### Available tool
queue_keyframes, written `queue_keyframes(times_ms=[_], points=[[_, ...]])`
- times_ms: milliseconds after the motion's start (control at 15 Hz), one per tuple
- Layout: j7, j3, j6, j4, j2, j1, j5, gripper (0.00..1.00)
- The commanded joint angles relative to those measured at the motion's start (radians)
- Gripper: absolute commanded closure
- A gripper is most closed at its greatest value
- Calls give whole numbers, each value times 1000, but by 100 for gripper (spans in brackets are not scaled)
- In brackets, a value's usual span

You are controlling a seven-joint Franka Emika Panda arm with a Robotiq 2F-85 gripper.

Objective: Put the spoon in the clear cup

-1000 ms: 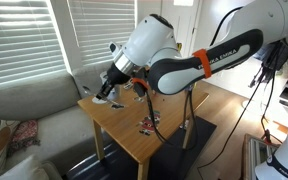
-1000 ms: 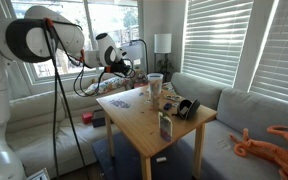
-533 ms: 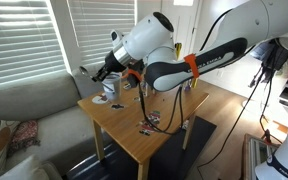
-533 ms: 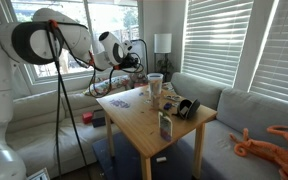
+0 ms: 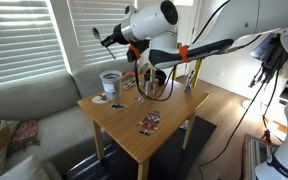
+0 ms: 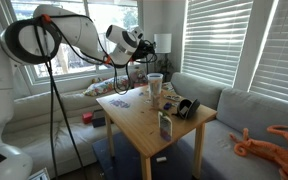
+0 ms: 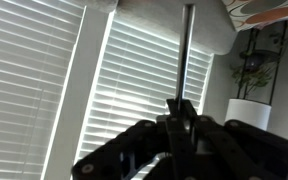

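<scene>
Next, my gripper moves down toward the cup's open top to release the spoon, which is still held above the rim of the clear cup (image 5: 110, 83).
The clear cup (image 5: 110, 83) stands upright at the far corner of the wooden table (image 5: 134, 140); it also shows in an exterior view (image 6: 155, 86). My gripper (image 5: 110, 40) hangs high above the table, up and a little beside the cup, and also shows in an exterior view (image 6: 144, 42). In the wrist view the gripper (image 7: 180, 108) is shut on the spoon (image 7: 185, 55), whose thin handle sticks straight out from the jaws towards the window blinds. The spoon's pale tip (image 5: 98, 35) pokes out of the jaws. The cup is out of the wrist view.
A red-and-black packet (image 5: 149, 122) lies mid-table. Black headphones (image 6: 187, 108) and a small dark upright item (image 6: 165, 125) sit on the table. A grey sofa (image 5: 24, 105) adjoins the table. Window blinds stand close behind. A white lamp (image 6: 162, 43) is beyond the cup.
My gripper has risen from about rim height beside the cup to well above it, carrying the spoon. The cup has not moved.
</scene>
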Motion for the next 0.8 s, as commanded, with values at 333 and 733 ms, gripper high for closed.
queue_keyframes(times_ms=[333,733], points=[[459,-297,-13,169,242,219,-200,98],[586,-409,-30,202,319,277,-183,98]])
